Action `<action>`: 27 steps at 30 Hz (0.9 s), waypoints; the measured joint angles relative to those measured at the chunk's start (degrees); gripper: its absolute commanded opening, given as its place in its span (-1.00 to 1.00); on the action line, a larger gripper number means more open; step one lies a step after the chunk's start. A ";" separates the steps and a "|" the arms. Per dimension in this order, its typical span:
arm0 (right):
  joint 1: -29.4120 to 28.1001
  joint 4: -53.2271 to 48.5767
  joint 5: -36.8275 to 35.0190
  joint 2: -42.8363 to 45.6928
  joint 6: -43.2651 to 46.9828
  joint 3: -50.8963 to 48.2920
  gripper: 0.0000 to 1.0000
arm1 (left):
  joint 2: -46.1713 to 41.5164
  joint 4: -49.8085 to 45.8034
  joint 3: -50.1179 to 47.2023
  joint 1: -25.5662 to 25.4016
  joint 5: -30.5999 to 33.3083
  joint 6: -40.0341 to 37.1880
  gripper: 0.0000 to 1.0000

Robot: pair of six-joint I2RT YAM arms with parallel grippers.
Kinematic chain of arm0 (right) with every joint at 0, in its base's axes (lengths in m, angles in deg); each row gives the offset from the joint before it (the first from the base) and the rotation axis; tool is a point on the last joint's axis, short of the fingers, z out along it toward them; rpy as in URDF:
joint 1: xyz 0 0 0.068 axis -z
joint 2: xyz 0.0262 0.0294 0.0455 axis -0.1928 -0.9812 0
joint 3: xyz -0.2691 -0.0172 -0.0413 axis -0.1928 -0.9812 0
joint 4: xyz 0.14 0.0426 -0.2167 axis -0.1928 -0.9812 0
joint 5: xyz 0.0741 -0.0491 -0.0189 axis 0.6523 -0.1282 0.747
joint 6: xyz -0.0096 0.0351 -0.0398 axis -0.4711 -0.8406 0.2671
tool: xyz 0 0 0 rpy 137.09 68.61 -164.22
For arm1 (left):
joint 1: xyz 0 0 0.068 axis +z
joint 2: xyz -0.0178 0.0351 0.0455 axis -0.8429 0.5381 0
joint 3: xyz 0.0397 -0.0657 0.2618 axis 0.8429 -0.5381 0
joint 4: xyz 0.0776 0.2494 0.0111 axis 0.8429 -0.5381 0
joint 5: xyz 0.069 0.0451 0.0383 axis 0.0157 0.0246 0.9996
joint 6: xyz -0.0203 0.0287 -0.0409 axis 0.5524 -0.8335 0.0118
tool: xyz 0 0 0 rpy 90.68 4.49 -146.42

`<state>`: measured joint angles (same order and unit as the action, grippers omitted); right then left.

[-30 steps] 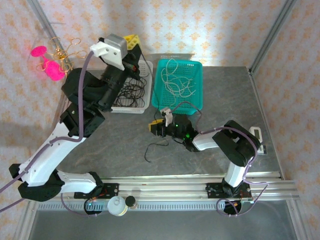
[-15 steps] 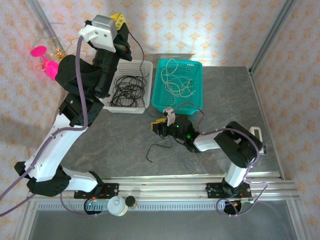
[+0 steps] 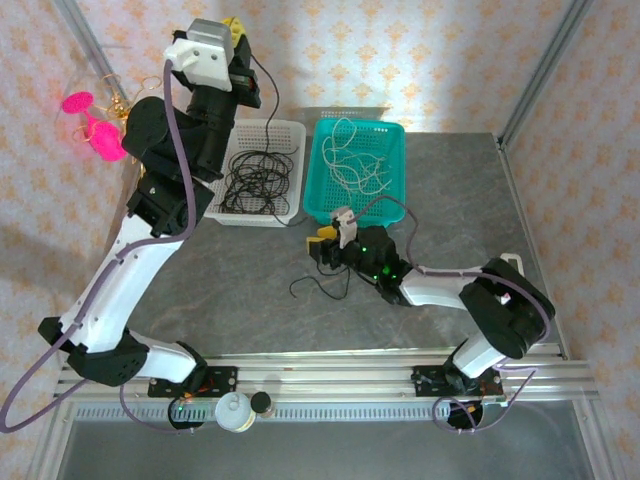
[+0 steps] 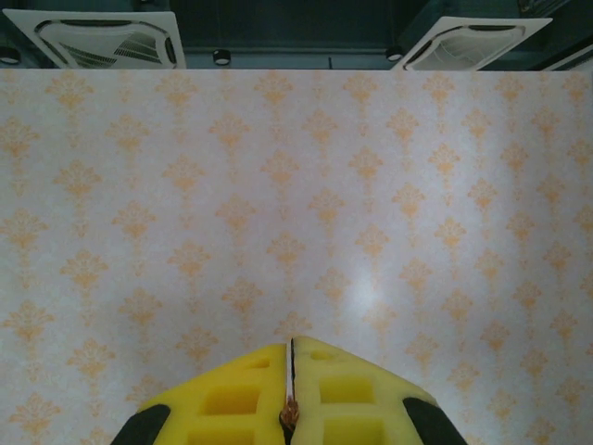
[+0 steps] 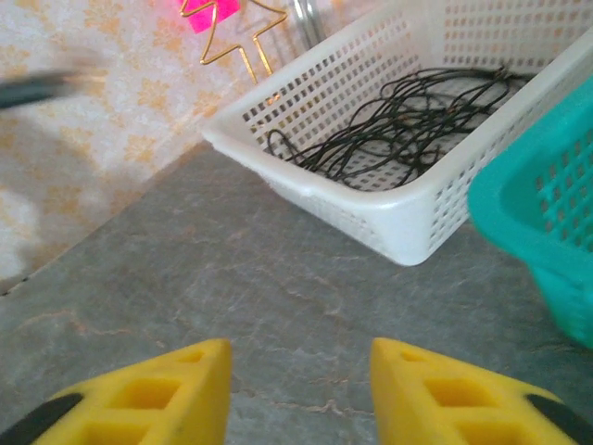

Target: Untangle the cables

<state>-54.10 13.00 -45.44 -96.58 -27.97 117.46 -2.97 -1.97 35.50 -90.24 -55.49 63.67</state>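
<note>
The thin black cable goes down to the white basket next, and my left gripper releases it over the basket. The basket with the other black cables lies below.
My left gripper [image 3: 234,27] is raised high over the back left, shut on a thin black cable [image 3: 268,100] that hangs down into the white basket [image 3: 296,132]. In the left wrist view the left gripper [image 4: 292,345] has its yellow fingers pressed together, with the cable's coppery end [image 4: 290,409] between them. My right gripper [image 3: 321,247] sits low over the table, open, with nothing between its fingers [image 5: 181,389]. A short black cable [image 3: 308,289] lies loose on the table just in front of it. More black cables [image 5: 408,120] fill the white basket [image 5: 371,209]. Whitish cables [image 3: 352,165] lie in the teal basket [image 3: 394,190].
The two baskets stand side by side at the back, with the teal basket [image 5: 547,213] close to my right fingers. A gold stand with a pink cup on it stands at the back left. Two small containers [image 3: 240,408] stand by the front rail.
The left arm has lifted higher and further back, bringing the black cable over into the white basket. The right gripper's jaws have spread wider, and it has shifted slightly right.
</note>
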 measured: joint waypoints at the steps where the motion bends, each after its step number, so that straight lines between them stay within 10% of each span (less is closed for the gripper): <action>1: 0.00 -0.50 -0.57 0.76 0.26 -0.13 0.04 | 0.22 0.09 0.00 0.37 -0.02 -0.22 -1.00; 27: 0.00 -23.28 -8.98 30.97 -7.13 -14.05 0.04 | 24.39 1.27 -5.31 22.71 -5.27 11.28 -1.00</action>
<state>-54.10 -10.28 -54.43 -65.61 -35.09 103.41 21.42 -0.71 30.19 -67.53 -60.76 74.95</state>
